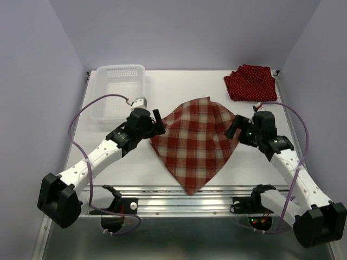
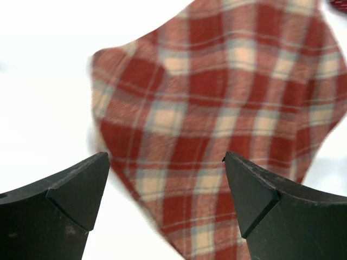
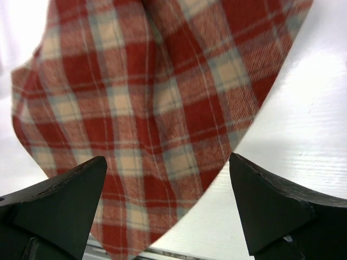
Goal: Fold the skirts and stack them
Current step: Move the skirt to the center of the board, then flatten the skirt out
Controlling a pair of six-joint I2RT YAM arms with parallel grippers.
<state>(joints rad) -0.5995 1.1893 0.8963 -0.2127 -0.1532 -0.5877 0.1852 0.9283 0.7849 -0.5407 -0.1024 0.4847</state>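
Next, my left gripper comes down onto the plaid skirt's corner nearest the basket, below the open fingers, since bare table beside it leaves the skirt's edge exposed.
A red-and-cream plaid cloth (image 1: pixel 196 143) lies spread out but creased in the middle of the table, one corner reaching the near edge. Dark red polka-dot cloths (image 1: pixel 251 82) lie folded in a pile at the back right. My left gripper (image 1: pixel 159 122) hovers at the plaid cloth's left edge, open, nothing between its fingers (image 2: pixel 81 189); the plaid cloth (image 2: pixel 227 108) fills its wrist view. At the cloth's right edge my right gripper (image 1: pixel 232 130) is open and empty too, with the plaid cloth (image 3: pixel 152 108) below its fingers (image 3: pixel 265 200).
A white mesh basket (image 1: pixel 118 91) stands at the back left. A metal rail (image 1: pixel 179 195) runs along the table's near edge between the arm bases. Walls close the table on three sides.
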